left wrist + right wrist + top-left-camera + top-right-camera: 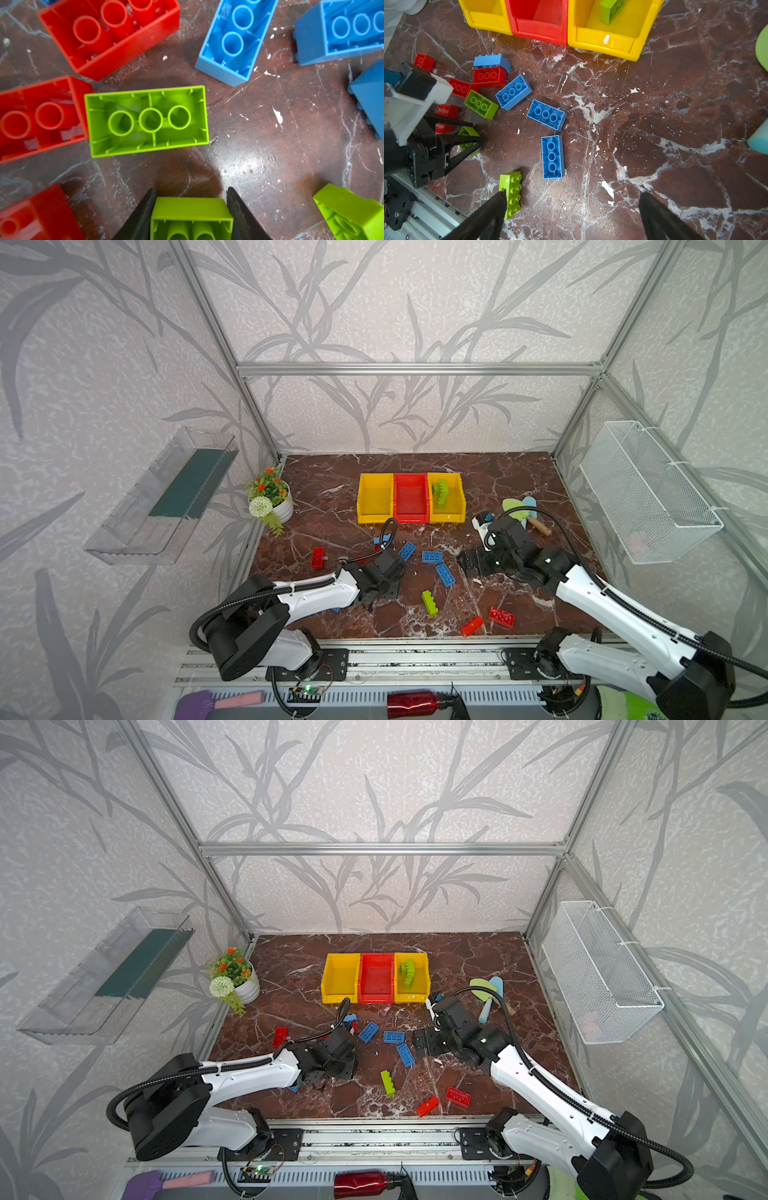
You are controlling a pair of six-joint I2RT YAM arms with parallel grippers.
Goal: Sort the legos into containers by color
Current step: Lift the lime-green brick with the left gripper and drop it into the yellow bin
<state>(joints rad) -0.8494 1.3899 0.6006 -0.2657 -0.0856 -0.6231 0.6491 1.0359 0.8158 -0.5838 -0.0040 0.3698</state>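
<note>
The short lime green lego goes up and outward in my left gripper next, over the yellow bin nearest the spatulas, for release there. Green legos already lie in that bin.
My left gripper [191,191] is shut on a short lime green lego [191,218], one finger against each side, low over the table; the right wrist view shows the same hold [478,133]. Red, blue and green legos [146,120] lie around it. My right gripper [572,193] hangs open over bare table, a green lego [511,193] beside one fingertip. At the back stand the three containers: a yellow bin [374,517], a red bin [410,516] and a yellow bin [453,514] with green legos [440,491] inside. Blue legos [432,557] and red legos [501,616] are scattered in front.
A potted plant [272,499] stands at the table's back left. Spatulas [519,508] lie behind the right arm. A white wire basket [648,493] hangs on the right wall and a clear tray [166,493] on the left wall.
</note>
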